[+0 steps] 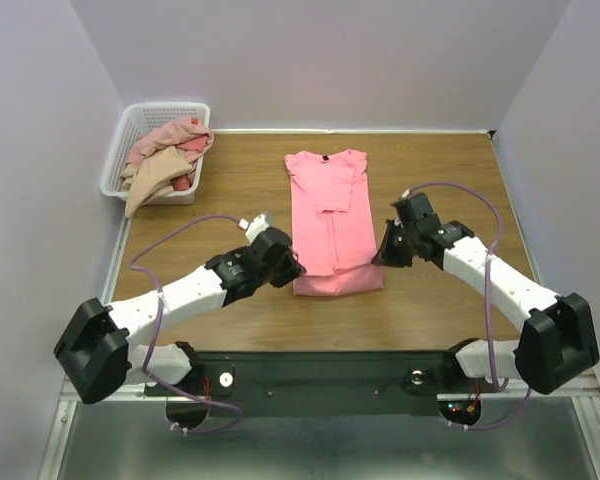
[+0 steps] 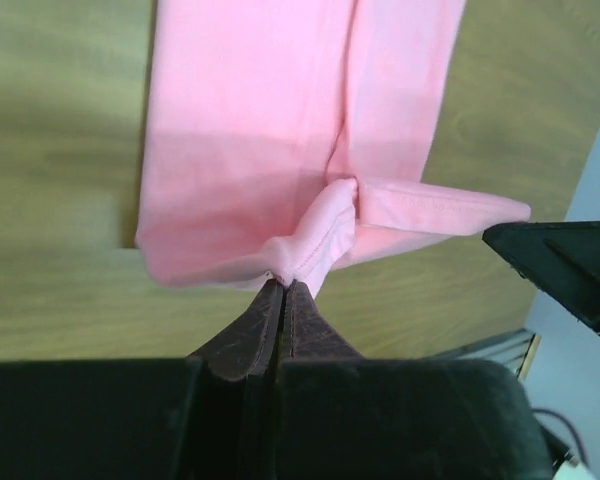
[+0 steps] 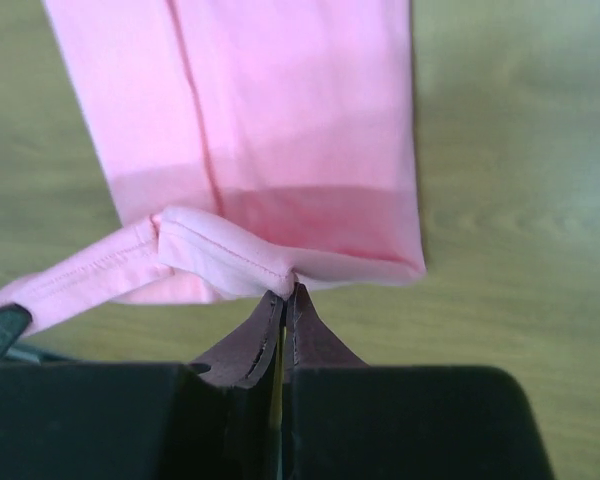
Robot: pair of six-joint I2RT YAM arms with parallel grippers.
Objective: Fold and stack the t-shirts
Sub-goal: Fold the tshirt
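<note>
My left gripper should next carry the hem corner outward to the pink t-shirt's basket-side edge (image 1: 299, 209), which lies outward, short of the collar, and let go of it there to make the long t-shirt shorter.
A bright salmon-pink t-shirt (image 1: 330, 215) lies in a long narrow strip on the wooden table, collar at the far end, sides folded in. Its near hem is turned up. My left gripper (image 1: 291, 268) is shut on the hem's left corner; the left wrist view shows the pink cloth (image 2: 280, 150) pinched at my fingertips (image 2: 283, 288). My right gripper (image 1: 384, 255) is shut on the hem's right corner, where the right wrist view has the stitched hem (image 3: 230, 250) bunched at the gripper tips (image 3: 289, 293). More t-shirts (image 1: 165, 160), dusty pink, rose and tan, sit heaped in a basket.
The white lattice basket (image 1: 120, 150) stands at the table's far left corner, with tan cloth hanging over its near rim. White walls close in the back and both sides. The black arm mount (image 1: 320, 375) runs along the near edge.
</note>
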